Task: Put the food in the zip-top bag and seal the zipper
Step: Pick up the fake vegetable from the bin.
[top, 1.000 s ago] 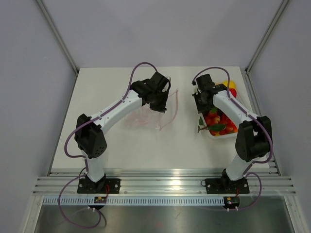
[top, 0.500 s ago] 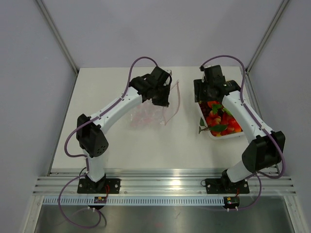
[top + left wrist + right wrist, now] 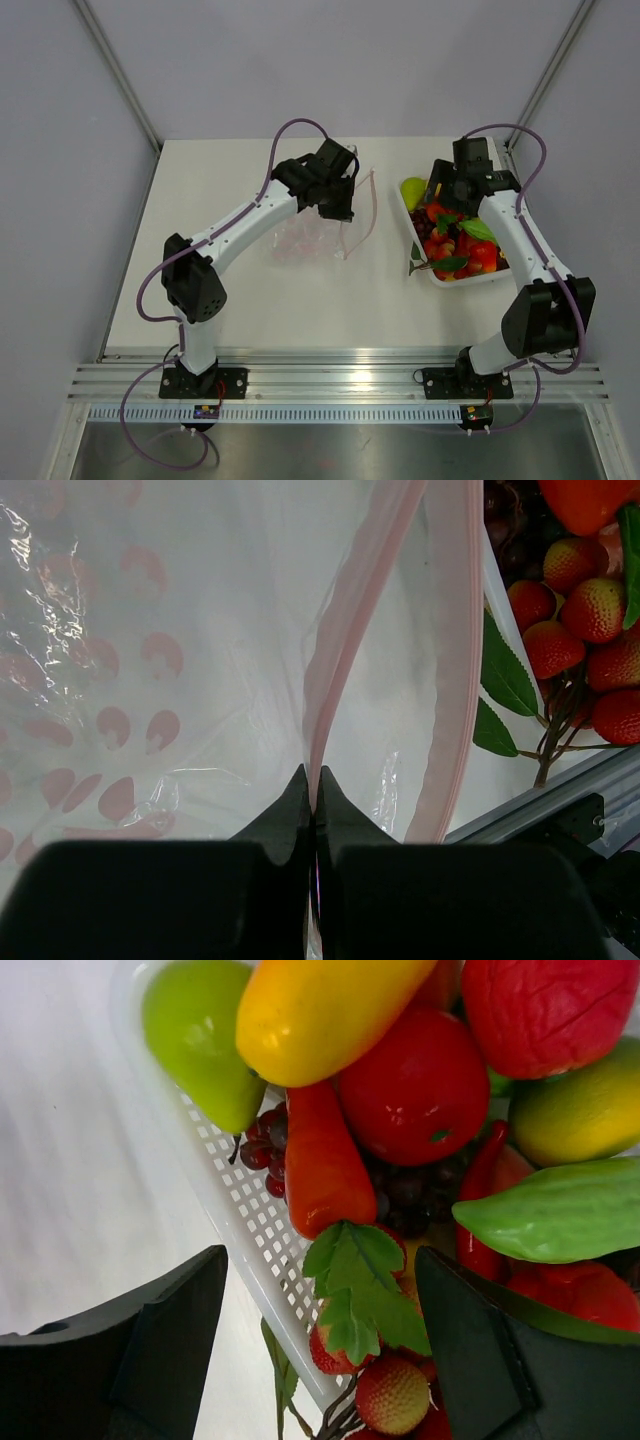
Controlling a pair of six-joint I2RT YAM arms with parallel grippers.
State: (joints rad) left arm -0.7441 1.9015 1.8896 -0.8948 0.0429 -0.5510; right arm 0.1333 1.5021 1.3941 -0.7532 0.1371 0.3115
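Observation:
The right gripper moves down next with open fingers onto the thick end of the orange carrot (image 3: 436, 212) (image 3: 332, 1203), because the yellow fruit covers only the carrot's other end.
The zip-top bag (image 3: 305, 238) lies clear and crinkly left of centre, its mouth facing right. My left gripper (image 3: 343, 212) is shut on the near lip of the pink zipper (image 3: 335, 630), the tips (image 3: 313, 780) pinching the strip. The other lip (image 3: 456, 630) curves away, so the mouth gapes. The food (image 3: 455, 245) is heaped in a white tray (image 3: 418, 240) on the right. My right gripper (image 3: 442, 196) hovers open over the tray's far left end, and its jaws (image 3: 320, 1260) straddle a leafy strawberry (image 3: 345, 1335) and an orange-red piece (image 3: 320, 1160), holding nothing.
A green pear (image 3: 195, 1035) and a yellow fruit (image 3: 310, 1010) sit at the tray's far corner against the perforated rim (image 3: 240, 1210). A leaf (image 3: 415, 262) hangs over the tray's near left edge. The table's aluminium front rail (image 3: 540, 805) shows past the bag.
My right gripper has opened wide and its arm has swung back and right over the tray; the green pear now shows. The left gripper stays shut on the zipper, barely shifted.

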